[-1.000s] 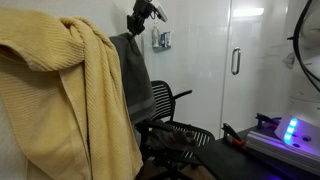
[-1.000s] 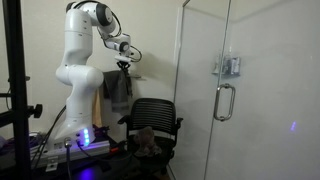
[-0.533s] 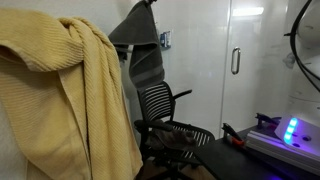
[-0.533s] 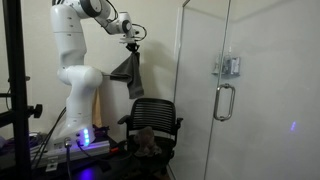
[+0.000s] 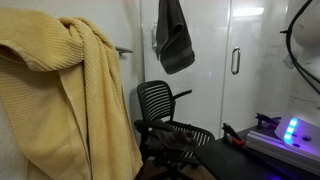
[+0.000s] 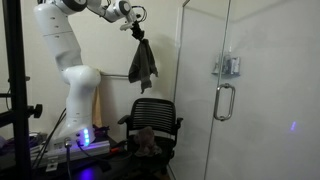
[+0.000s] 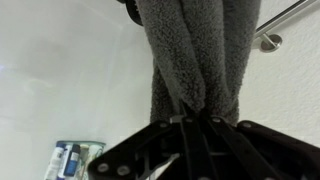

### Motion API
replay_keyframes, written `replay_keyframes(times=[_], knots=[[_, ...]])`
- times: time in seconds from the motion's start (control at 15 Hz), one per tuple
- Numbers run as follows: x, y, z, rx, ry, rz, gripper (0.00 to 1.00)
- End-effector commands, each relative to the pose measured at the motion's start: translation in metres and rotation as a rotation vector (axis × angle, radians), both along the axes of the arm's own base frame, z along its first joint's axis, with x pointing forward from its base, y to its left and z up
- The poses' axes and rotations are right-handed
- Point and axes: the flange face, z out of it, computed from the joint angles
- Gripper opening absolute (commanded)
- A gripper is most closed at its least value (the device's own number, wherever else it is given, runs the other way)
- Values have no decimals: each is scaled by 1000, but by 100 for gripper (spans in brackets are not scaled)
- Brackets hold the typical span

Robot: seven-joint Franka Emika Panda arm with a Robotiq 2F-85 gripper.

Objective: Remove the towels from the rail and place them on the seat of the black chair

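The dark grey towel (image 5: 175,40) in my gripper still hangs high above the black chair's backrest, so it should go outward and down over the chair's seat next.
The dark grey towel (image 5: 175,40) hangs bunched from my gripper (image 6: 138,27), lifted high and clear of the rail, above the black chair (image 5: 160,110). It also shows in an exterior view (image 6: 143,64) and fills the wrist view (image 7: 195,50), where my gripper (image 7: 195,120) is shut on it. The mustard-yellow ribbed towel (image 5: 70,95) is draped large in the foreground at left. The silver rail (image 7: 285,18) with its bracket (image 7: 268,42) shows in the wrist view; its end (image 5: 123,51) juts from behind the yellow towel. The chair (image 6: 152,122) stands below the towel.
A glass door with a vertical handle (image 6: 224,100) stands beside the chair; it also shows in an exterior view (image 5: 236,62). A device with blue lights (image 5: 285,135) sits on a table. A black frame post (image 6: 15,90) stands at the edge. A brownish object (image 6: 143,138) lies on the seat.
My gripper has lifted the grey towel off the rail, raised it higher and carried it sideways toward the glass door, over the chair. The yellow towel has not moved.
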Motion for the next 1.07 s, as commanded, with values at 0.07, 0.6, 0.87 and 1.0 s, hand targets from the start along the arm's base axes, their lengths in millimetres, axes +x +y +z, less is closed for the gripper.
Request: replay_keyframes(times=[0.07, 0.6, 0.87, 1.0], knots=[[15, -55, -34, 226, 120, -22, 2], [38, -116, -156, 381, 353, -18, 2], [49, -104, -200, 313, 420, 70, 2], [78, -104, -213, 241, 415, 72, 2]])
